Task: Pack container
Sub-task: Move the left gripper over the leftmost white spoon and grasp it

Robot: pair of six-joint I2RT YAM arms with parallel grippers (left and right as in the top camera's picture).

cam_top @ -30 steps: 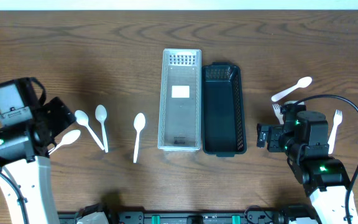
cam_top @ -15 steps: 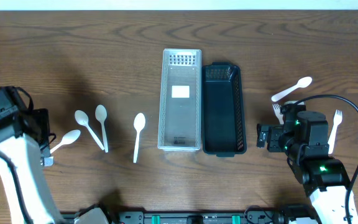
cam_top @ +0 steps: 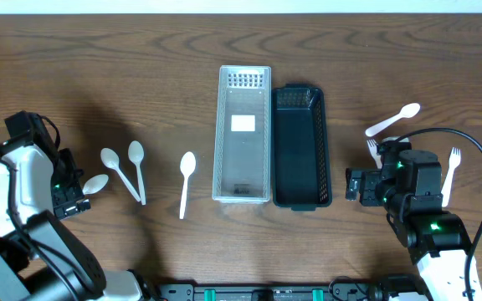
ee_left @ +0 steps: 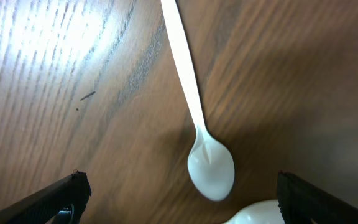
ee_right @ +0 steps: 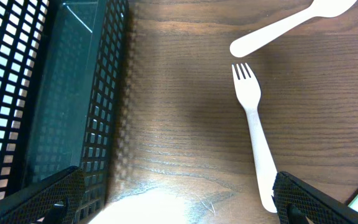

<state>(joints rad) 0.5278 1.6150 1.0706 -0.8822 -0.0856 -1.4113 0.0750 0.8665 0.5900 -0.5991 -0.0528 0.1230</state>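
Note:
My open left gripper lowers onto the white spoon's handle [ee_left: 189,87] next, since a second spoon's bowl [ee_left: 253,214] crowds the white spoon's bowl end above it.
A clear container [cam_top: 243,134] and a black basket [cam_top: 299,146] stand side by side at mid table, both empty. Several white spoons lie to their left: [cam_top: 94,184], [cam_top: 120,171], [cam_top: 138,165], [cam_top: 186,180]. My left gripper [cam_top: 68,199] is open just left of the leftmost spoon. The left wrist view shows a spoon [ee_left: 201,124] between the open fingers [ee_left: 182,208] and a second spoon bowl [ee_left: 253,214] at the bottom edge. My right gripper [cam_top: 355,184] is open and empty beside the basket [ee_right: 61,93], with open fingers [ee_right: 179,205].
To the right lie a white spoon [cam_top: 393,119] and a fork [cam_top: 451,171]. Another fork [cam_top: 373,150] is partly hidden by the right arm. The right wrist view shows a fork [ee_right: 257,130] and a spoon handle [ee_right: 291,22] on bare wood.
My left arm has come down at the table's left edge and now sits with its gripper beside the leftmost spoon. The right arm and the cutlery have not moved.

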